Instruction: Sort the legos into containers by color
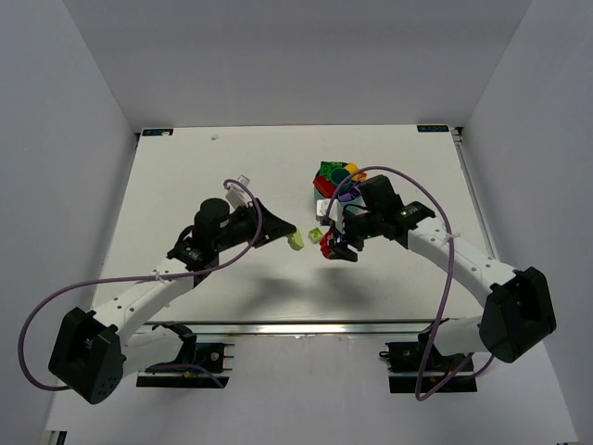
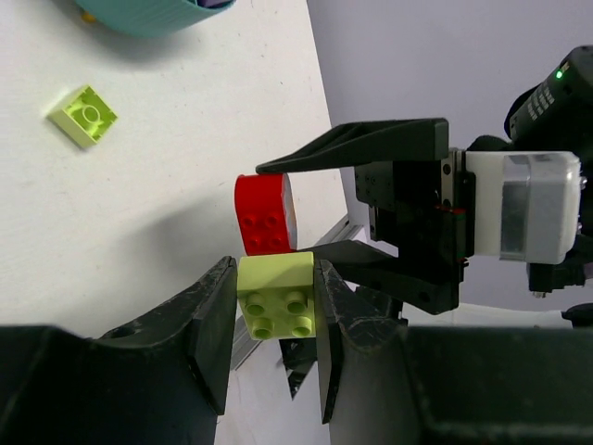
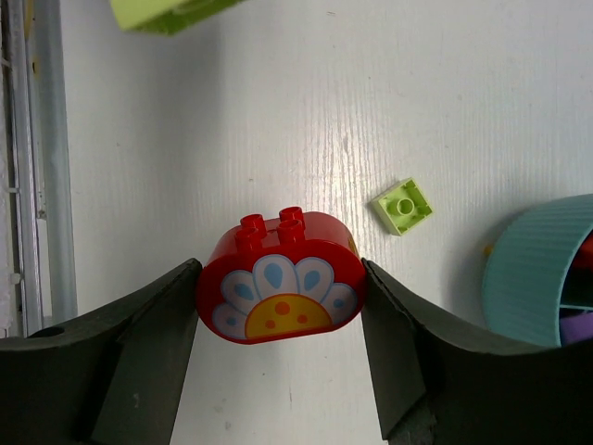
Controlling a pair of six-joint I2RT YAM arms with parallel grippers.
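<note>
The lime brick should go outward with my left gripper, over the bowl's empty middle cup, to the gripper's right in the top view, and be released there.
My left gripper (image 2: 275,278) is shut on a lime brick (image 2: 276,295), held above the table; the pair shows in the top view (image 1: 291,240) left of centre. My right gripper (image 3: 281,278) is shut on a rounded red brick with a flower print (image 3: 281,288), close to the right of the left gripper (image 1: 334,247). The red brick (image 2: 264,214) sits just beyond the lime one in the left wrist view. A small flat lime brick (image 3: 402,206) lies on the table between them and the teal bowl (image 3: 537,278). The bowl (image 1: 316,188) holds several coloured bricks and is partly hidden by the right arm.
The table's metal front rail (image 3: 32,167) runs along its front edge, well in front of the grippers. The bowl (image 2: 153,14) stands at the back, right of centre. White walls enclose the table on three sides. Purple cables loop off both arms.
</note>
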